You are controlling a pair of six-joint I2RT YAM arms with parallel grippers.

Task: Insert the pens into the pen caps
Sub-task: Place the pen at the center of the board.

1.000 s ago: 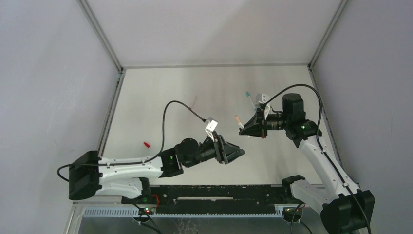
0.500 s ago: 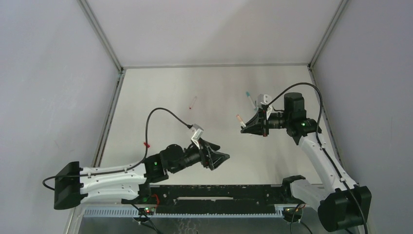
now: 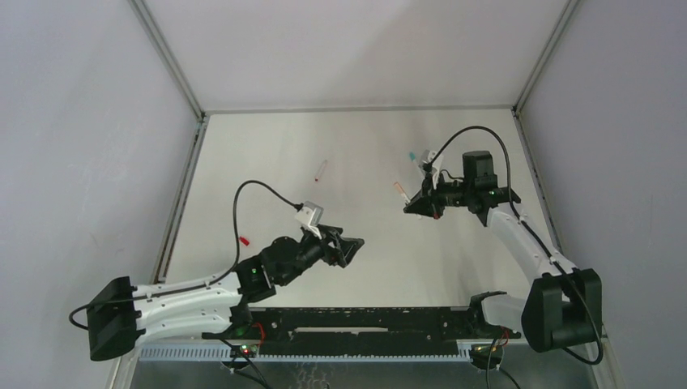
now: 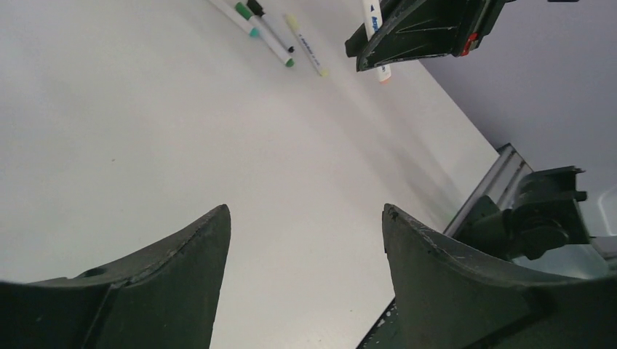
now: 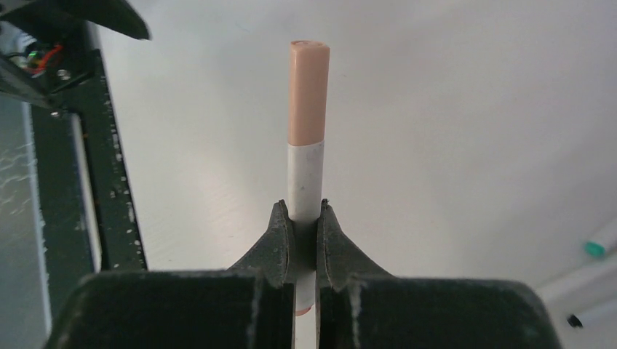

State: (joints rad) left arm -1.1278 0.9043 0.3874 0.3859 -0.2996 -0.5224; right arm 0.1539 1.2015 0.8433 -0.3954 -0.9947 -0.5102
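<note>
The peach cap (image 5: 308,91) is on the white pen, so next my right gripper will lower the pen to the table toward the green-tipped pen and then open.
My right gripper (image 5: 305,211) is shut on a white pen (image 5: 305,174) with a peach cap (image 5: 308,91) seated on its end. In the top view it (image 3: 409,207) holds the pen (image 3: 400,191) above the table right of centre. My left gripper (image 3: 353,245) is open and empty, high over the table's near middle; its wrist view (image 4: 305,211) shows bare table between the fingers. A red cap (image 3: 244,241) lies at the left. A red-tipped pen (image 3: 321,169) lies mid-table. Teal-, green- and yellow-tipped pens (image 4: 268,35) lie close together beyond the right gripper.
A black rail (image 3: 364,324) runs along the near edge between the arm bases. Grey walls enclose the table on three sides. A teal pen end (image 5: 602,244) and a black-tipped one (image 5: 582,318) show at the right wrist view's lower right.
My left arm has drawn back to the left and nearer its base, gripper still open. My right gripper has shifted slightly farther back, still holding the peach-capped pen.
</note>
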